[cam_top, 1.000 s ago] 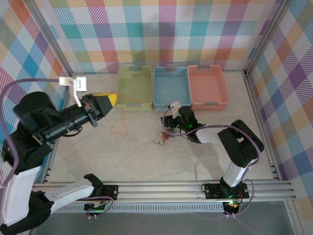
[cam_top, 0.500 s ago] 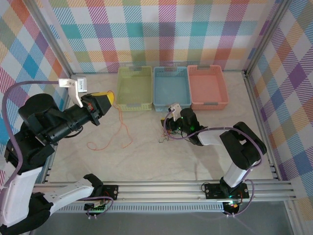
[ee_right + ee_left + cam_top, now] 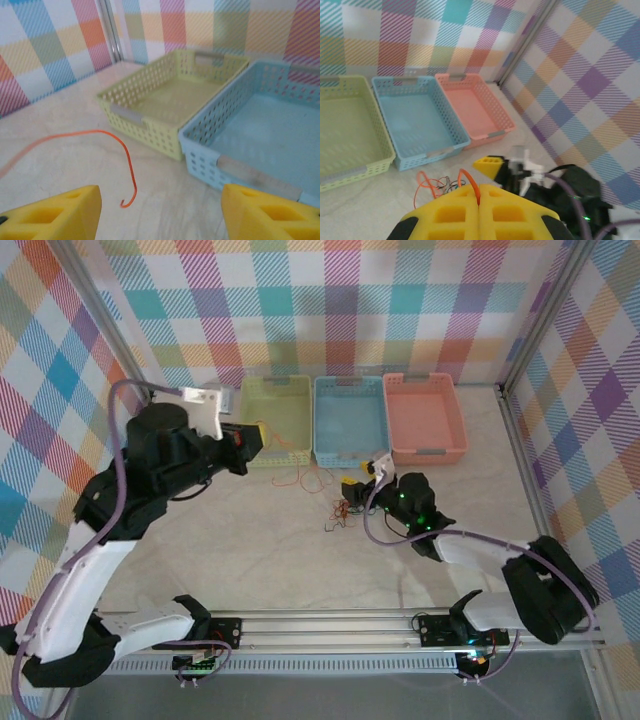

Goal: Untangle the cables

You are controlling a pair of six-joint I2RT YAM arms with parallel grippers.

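The orange cable's loose end lies on the tabletop outside the green basket. I will move my left gripper outward over the green basket's bottom, lower it and let go.
My left gripper point(image 3: 255, 438) hovers at the near edge of the green basket point(image 3: 275, 418), shut on the orange cable point(image 3: 470, 181), which sticks up between its yellow pads point(image 3: 479, 200). The orange cable point(image 3: 300, 462) trails from there down toward the blue basket's front. A small tangle of dark, green and orange cables point(image 3: 338, 513) lies mid-table and appears as the tangle point(image 3: 440, 184) past the left fingers. My right gripper point(image 3: 352, 488) sits low just right of the tangle, open point(image 3: 160, 215), with only the orange cable's curled free end point(image 3: 128, 172) on the table ahead of it.
Three baskets line the back: green point(image 3: 165, 100), blue point(image 3: 350, 420) and salmon point(image 3: 425, 417). Checkered walls and metal frame posts close in the table on three sides. The aluminium rail runs along the near edge point(image 3: 330, 625).
The left arm swung right toward the green basket, lifting the orange cable off the left side of the table. The right arm moved farther right, its gripper rising but staying by the tangle.
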